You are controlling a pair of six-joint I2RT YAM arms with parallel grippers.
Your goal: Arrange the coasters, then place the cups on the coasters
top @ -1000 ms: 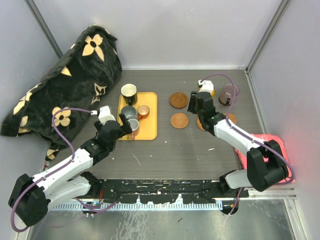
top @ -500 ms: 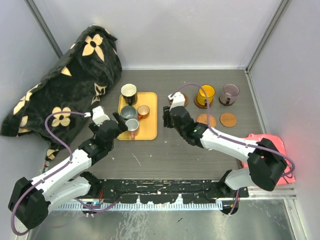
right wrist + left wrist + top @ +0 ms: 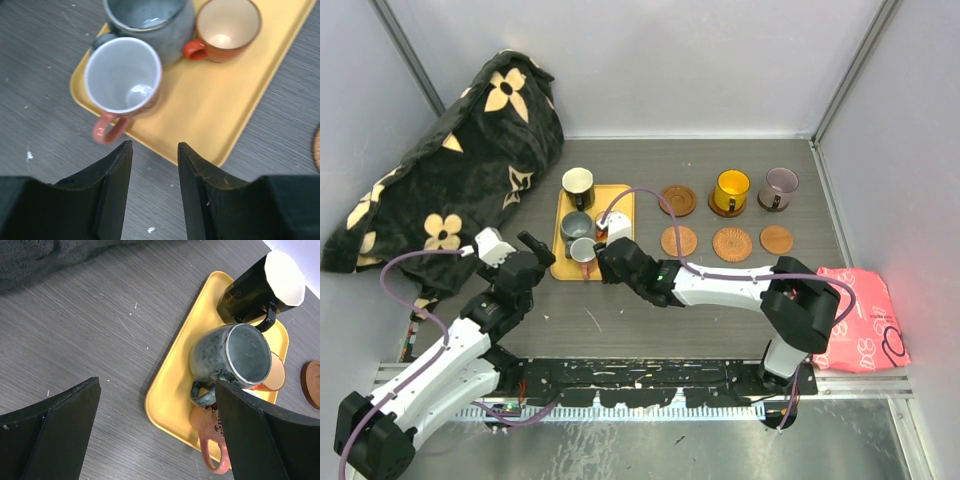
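Note:
My right gripper will go down and toward the left in the top view, with its fingers around the white mug's pink handle, because the handle sticks out past the tray's near edge.
Four cups stand on the yellow tray (image 3: 620, 262): a black cup (image 3: 577, 183), a grey cup (image 3: 575, 225), a white mug with a pink handle (image 3: 585, 250) and a copper cup (image 3: 227, 27). A yellow cup (image 3: 731, 187) and a purple cup (image 3: 780, 185) each stand on a coaster at the back right. Four more coasters lie bare, among them one (image 3: 678, 200) beside the tray and one (image 3: 679, 241) nearer. My right gripper (image 3: 604, 266) (image 3: 155, 146) is open and empty at the tray's near edge, beside the white mug (image 3: 122, 75). My left gripper (image 3: 542, 252) (image 3: 157, 385) is wide open left of the tray, holding nothing.
A black cushion with cream flowers (image 3: 450, 170) fills the back left. A pink bag (image 3: 860, 330) lies at the right edge. Grey walls close in the table on three sides. The right arm stretches across the table's middle.
My right arm swept left from the yellow cup to the tray's near edge, leaving that cup on its coaster. My left gripper drew back from the tray, to the left.

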